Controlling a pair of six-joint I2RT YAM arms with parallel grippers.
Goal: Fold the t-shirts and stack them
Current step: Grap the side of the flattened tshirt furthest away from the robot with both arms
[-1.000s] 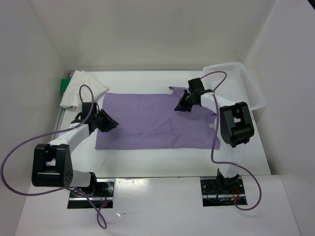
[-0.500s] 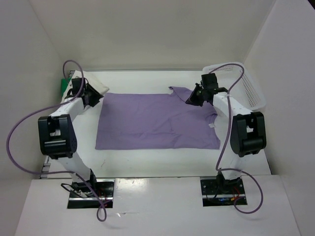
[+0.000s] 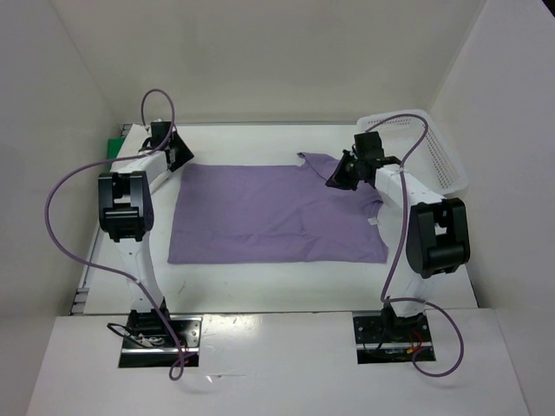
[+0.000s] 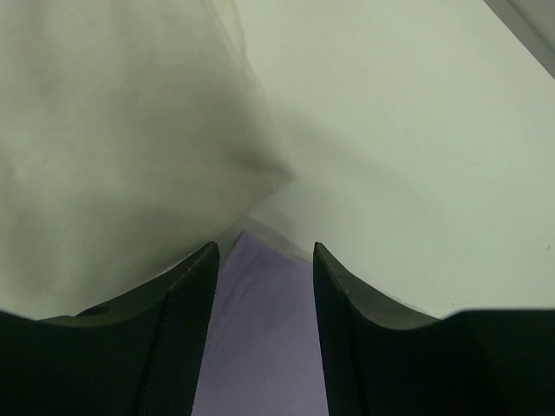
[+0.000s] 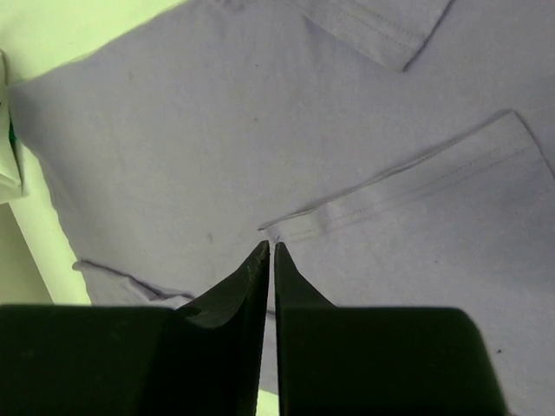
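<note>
Next, my left gripper lowers its open fingers onto the lavender t-shirt's far corner beside the white t-shirt and closes, since that corner lies below, framed between them.
The lavender t-shirt point(image 3: 277, 212) lies spread flat in the middle of the table. My left gripper point(image 3: 177, 156) hovers open over its far left corner point(image 4: 260, 329), with nothing between the fingers. Beside that corner is the white t-shirt point(image 4: 113, 130), mostly hidden under the left arm in the top view. A sliver of the green t-shirt point(image 3: 112, 148) shows at the far left edge. My right gripper point(image 3: 339, 179) is low over the lavender shirt's right sleeve hem point(image 5: 408, 186), its jaws shut, gripping nothing.
A white mesh basket point(image 3: 431, 152) stands at the far right against the wall. White walls close in the table on the left, back and right. Purple cables loop off both arms. Bare tabletop point(image 3: 277, 282) runs in front of the shirt.
My left arm has swung from the shirt's left edge up to its far left corner, jaws widening. My right gripper shifted slightly right and its jaws stayed shut.
</note>
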